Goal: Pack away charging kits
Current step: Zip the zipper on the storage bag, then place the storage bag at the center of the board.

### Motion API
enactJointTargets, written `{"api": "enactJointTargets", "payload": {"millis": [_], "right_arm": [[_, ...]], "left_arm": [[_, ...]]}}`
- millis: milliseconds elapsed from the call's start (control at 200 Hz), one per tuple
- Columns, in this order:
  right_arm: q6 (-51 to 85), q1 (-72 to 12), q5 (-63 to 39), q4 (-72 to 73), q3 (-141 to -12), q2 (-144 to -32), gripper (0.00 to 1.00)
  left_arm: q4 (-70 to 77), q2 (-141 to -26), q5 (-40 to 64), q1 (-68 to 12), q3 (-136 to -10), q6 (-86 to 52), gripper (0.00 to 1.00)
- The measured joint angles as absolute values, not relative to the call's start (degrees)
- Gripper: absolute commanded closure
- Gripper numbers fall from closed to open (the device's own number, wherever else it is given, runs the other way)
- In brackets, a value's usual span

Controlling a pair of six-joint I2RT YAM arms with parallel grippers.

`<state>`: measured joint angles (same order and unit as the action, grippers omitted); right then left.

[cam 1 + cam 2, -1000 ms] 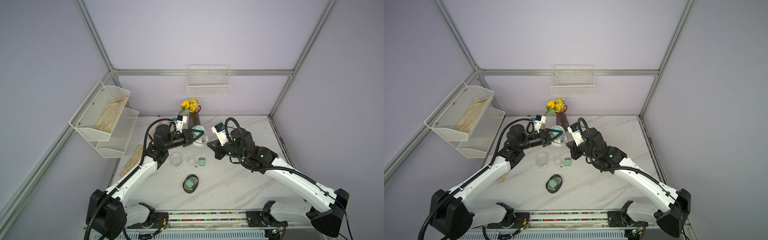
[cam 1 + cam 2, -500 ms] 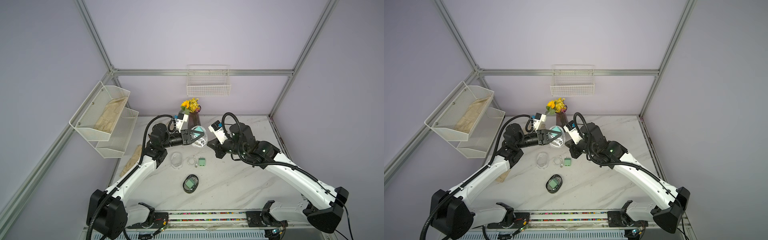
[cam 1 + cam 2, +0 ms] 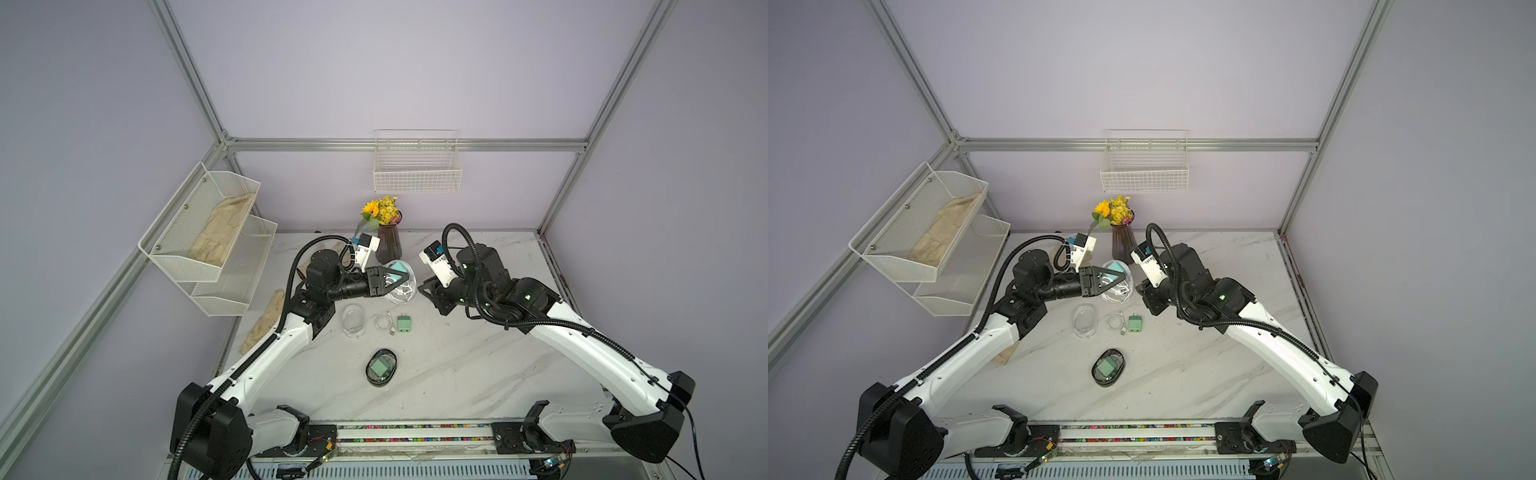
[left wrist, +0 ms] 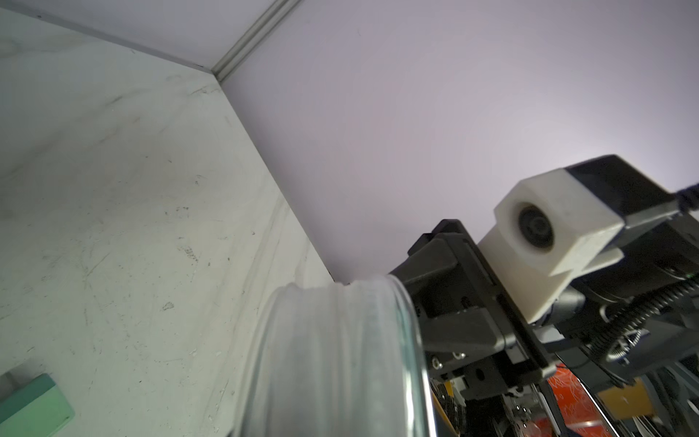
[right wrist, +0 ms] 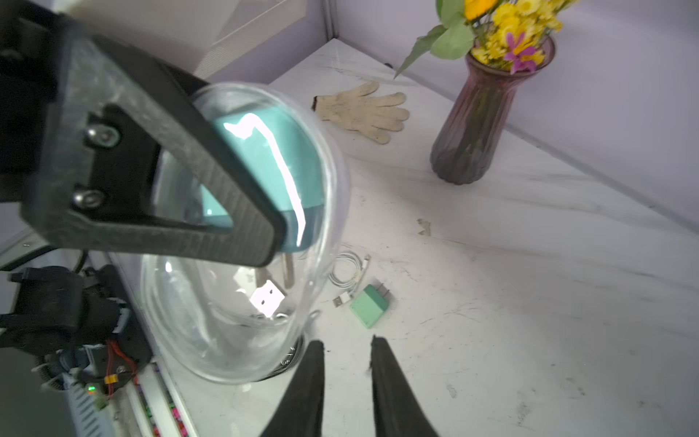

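The robot's left gripper should tilt down and go lower past the loose mint adapter to let go of the case, because bare tabletop lies below it, under the right gripper.
My left gripper [image 3: 394, 281] is shut on a clear oval case [image 3: 402, 287], held tilted above the table. Inside it lie a teal-blue plug adapter [image 5: 272, 166] and a white cable [image 5: 266, 299]. In the left wrist view the case wall [image 4: 333, 359] shows at the bottom middle and hides the jaws. My right gripper [image 5: 347, 340] is open and empty, just beside the case. On the table below lie a mint adapter [image 3: 404, 323] and a coiled white cable [image 3: 384, 322]. A dark-rimmed case [image 3: 381, 368] holding another mint adapter sits nearer the front.
An empty clear case [image 3: 353, 320] lies left of the loose cable. A purple vase of flowers [image 3: 388, 243] stands at the back. Cream gloves lie on the table [image 5: 363, 108] and at its left edge [image 3: 266, 320]. Wire racks [image 3: 208, 232] and a basket [image 3: 417, 174] hang on the walls.
My right gripper's jaws have come apart from shut and it has edged slightly up beside the case. The left gripper keeps its hold on the case, almost still.
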<state>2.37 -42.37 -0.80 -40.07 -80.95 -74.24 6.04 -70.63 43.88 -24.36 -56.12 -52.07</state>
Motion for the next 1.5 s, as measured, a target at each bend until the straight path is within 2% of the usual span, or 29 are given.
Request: {"api": "enactJointTargets", "payload": {"millis": [130, 140, 145, 155, 215, 340, 555, 685, 800, 860, 955, 1040, 1065, 1245, 1500], "right_arm": [[4.3, -41.0, 4.5, -40.5, -80.4, -71.2, 0.47], [4.3, -40.9, 4.5, -40.6, -80.4, -70.9, 0.42], [4.4, -40.8, 4.8, -40.6, -80.4, -70.7, 0.34], [4.7, -40.8, 5.1, -40.6, -80.4, -70.5, 0.24], [6.0, -40.1, 5.8, -40.5, -80.3, -69.1, 0.06], [7.7, -39.0, 5.9, -40.4, -80.3, -67.4, 0.05], [10.0, -37.3, 5.2, -40.3, -80.0, -66.0, 0.05], [10.5, -36.3, 4.5, -40.1, -78.1, -63.0, 0.05], [10.7, -35.7, 3.6, -39.6, -76.6, -61.9, 0.05], [10.9, -35.6, 3.0, -39.2, -75.6, -61.9, 0.05], [11.0, -35.3, 2.1, -38.7, -74.3, -62.3, 0.05], [10.9, -35.1, 1.5, -38.5, -73.8, -62.9, 0.05], [10.9, -35.0, 1.3, -38.3, -73.8, -63.0, 0.05], [10.9, -34.7, 0.0, -36.9, -73.6, -64.1, 0.05], [10.9, -34.6, -1.3, -36.6, -74.8, -66.1, 0.04]], "left_arm": [[8.2, -69.7, 27.2, -30.1, -52.6, -54.5, 1.00], [8.6, -69.9, 25.9, -30.7, -52.4, -54.6, 1.00], [8.6, -69.9, 25.5, -31.0, -52.4, -54.6, 1.00], [8.8, -70.3, 24.4, -31.8, -52.2, -54.8, 1.00], [11.4, -73.3, 17.9, -36.1, -52.0, -55.3, 0.99], [20.2, -86.2, 10.0, -44.2, -52.6, -56.4, 1.00], [24.7, -111.6, 6.6, -50.8, -59.5, -57.8, 1.00], [27.0, -120.7, 6.6, -52.1, -65.2, -58.9, 1.00], [28.2, -123.9, 6.6, -52.5, -69.3, -59.2, 0.98], [28.6, -124.7, 6.6, -52.6, -70.5, -59.2, 0.91], [27.9, -124.8, 6.5, -52.6, -70.6, -59.2, 0.57], [26.1, -124.8, 6.3, -52.6, -70.6, -58.7, 0.32], [25.8, -124.7, 6.5, -52.5, -70.6, -58.5, 0.28], [16.6, -120.2, 6.6, -51.7, -71.0, -55.7, 0.15], [-4.1, -107.6, 6.7, -47.1, -71.0, -46.2, 0.14]]}}
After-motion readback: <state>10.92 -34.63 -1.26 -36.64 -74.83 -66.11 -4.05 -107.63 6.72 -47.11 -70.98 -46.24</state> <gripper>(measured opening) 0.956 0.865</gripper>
